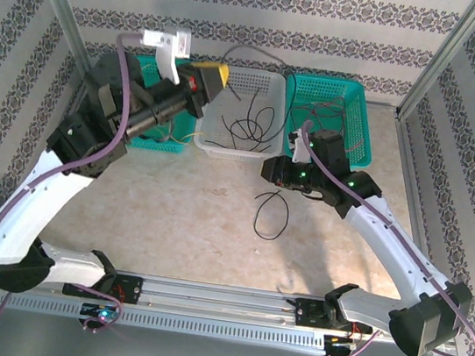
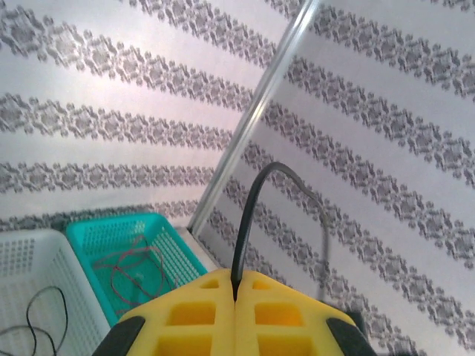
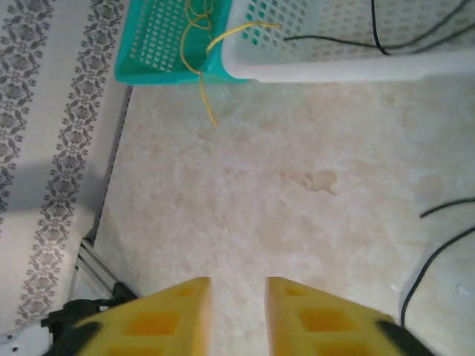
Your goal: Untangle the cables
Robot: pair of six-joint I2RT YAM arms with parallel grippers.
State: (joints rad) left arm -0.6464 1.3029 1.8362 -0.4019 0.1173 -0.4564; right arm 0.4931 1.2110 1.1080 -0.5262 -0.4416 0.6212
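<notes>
The black cable moves down with my left gripper over the white basket's bottom next, for release there. The basket below it holds more black cables.
My left gripper [image 1: 214, 75] is raised above the white basket's [image 1: 263, 151] left end, its yellow fingers [image 2: 193, 315] shut on a black cable [image 2: 249, 215]. That cable arches up from the left gripper [image 2: 236, 285] and droops to the right. More black cables [image 1: 250, 127] lie inside the white basket. Another black cable [image 1: 272, 211] lies looped on the table, just below my right gripper [image 1: 272, 172]. The right gripper [image 3: 239, 285] hovers open over bare tabletop with nothing between its fingers. Red cables [image 2: 133, 267] lie in a teal basket [image 2: 174, 245]. A yellow cable [image 3: 202, 52] hangs over another teal basket's [image 3: 148, 44] edge.
Three baskets stand in a row at the back: teal [image 1: 144, 134], white, teal [image 1: 363, 116]. Metal frame posts [image 1: 62, 7] rise at the back corners against patterned walls. A rail [image 1: 221, 298] with both arm bases runs along the near edge.
</notes>
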